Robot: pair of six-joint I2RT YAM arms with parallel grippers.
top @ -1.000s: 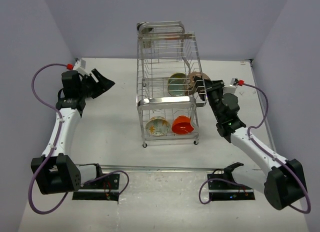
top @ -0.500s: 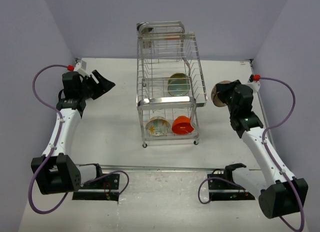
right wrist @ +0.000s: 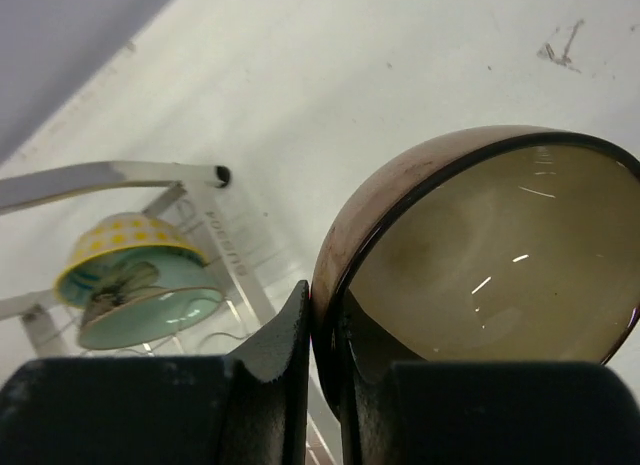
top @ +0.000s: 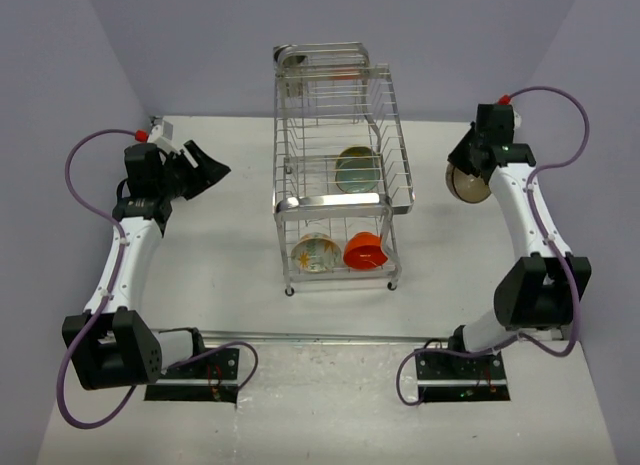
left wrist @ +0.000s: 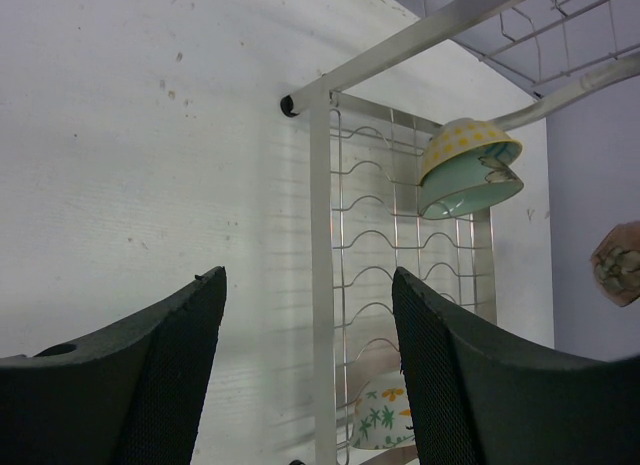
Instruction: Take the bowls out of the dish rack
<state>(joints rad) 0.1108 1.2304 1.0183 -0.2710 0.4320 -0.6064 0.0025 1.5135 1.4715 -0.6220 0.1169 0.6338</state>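
My right gripper lowers the brown bowl next, down onto the bare table between the rack (top: 330,202) and the purple wall, because that patch is empty.
The chrome dish rack (top: 330,202) stands mid-table. Its lower tier holds a greenish bowl (top: 354,169) at the back. The lower tier holds a pale patterned bowl (top: 314,252) and an orange-red bowl (top: 364,251). My right gripper (top: 470,168) is shut on the rim of the brown bowl (top: 468,185) and holds it in the air to the right of the rack. In the right wrist view the gripper (right wrist: 335,335) pinches the brown bowl's (right wrist: 480,255) rim, olive inside showing. My left gripper (top: 205,168) is open and empty left of the rack, and it is also open in its wrist view (left wrist: 308,275).
The left wrist view shows the rack's frame (left wrist: 322,285), the greenish bowl (left wrist: 468,170) with its yellow outside, the patterned bowl (left wrist: 385,415) and the brown bowl (left wrist: 618,263) at the far right. Purple walls close the table on both sides and at the back.
My right arm has pulled the brown bowl out of the rack's lower tier and swung it right and toward the far right wall. The left arm has not moved.
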